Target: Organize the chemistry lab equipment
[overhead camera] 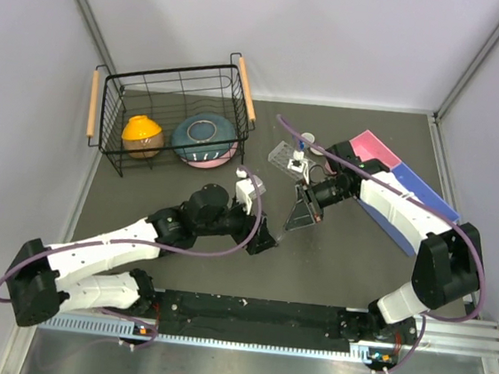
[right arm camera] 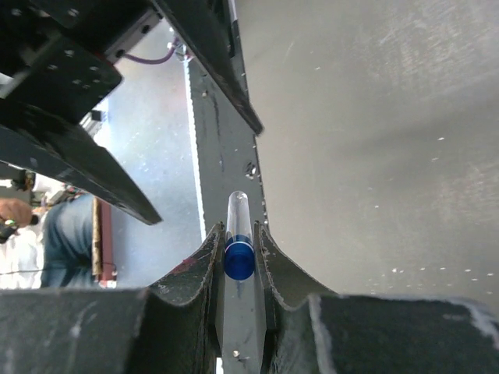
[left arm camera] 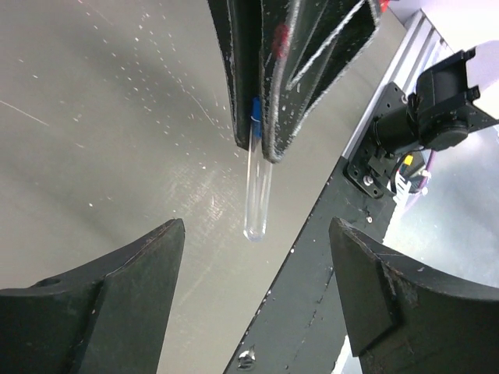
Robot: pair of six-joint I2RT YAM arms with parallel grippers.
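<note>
I need to move my right gripper outward next and lower it over the clear tube rack's far side (overhead camera: 294, 152) to let go of the tube, because the tube's clear end sticks out free.
My right gripper (overhead camera: 303, 215) is shut on a small clear tube with a blue cap (right arm camera: 239, 255), which sticks out past the fingertips (right arm camera: 262, 238) and hangs above the grey table. The left wrist view shows the tube (left arm camera: 256, 195) pointing down from the right gripper's fingers. My left gripper (overhead camera: 262, 239) is open and empty, its jaws spread wide just below the tube's tip (left arm camera: 256, 226), not touching it. The clear tube rack (overhead camera: 282, 153) stands at the back centre with a small white-topped item (overhead camera: 298, 163) at its right end. Pipettes are not visible, but a white cup is visible by the tube rack.
A black wire basket (overhead camera: 175, 85) at the back left holds an orange bowl (overhead camera: 142, 136) and a blue bowl (overhead camera: 204, 138). A pink tray (overhead camera: 374, 148) and a blue tray (overhead camera: 419, 189) lie at the right. The black base rail (overhead camera: 254, 313) runs along the near edge.
</note>
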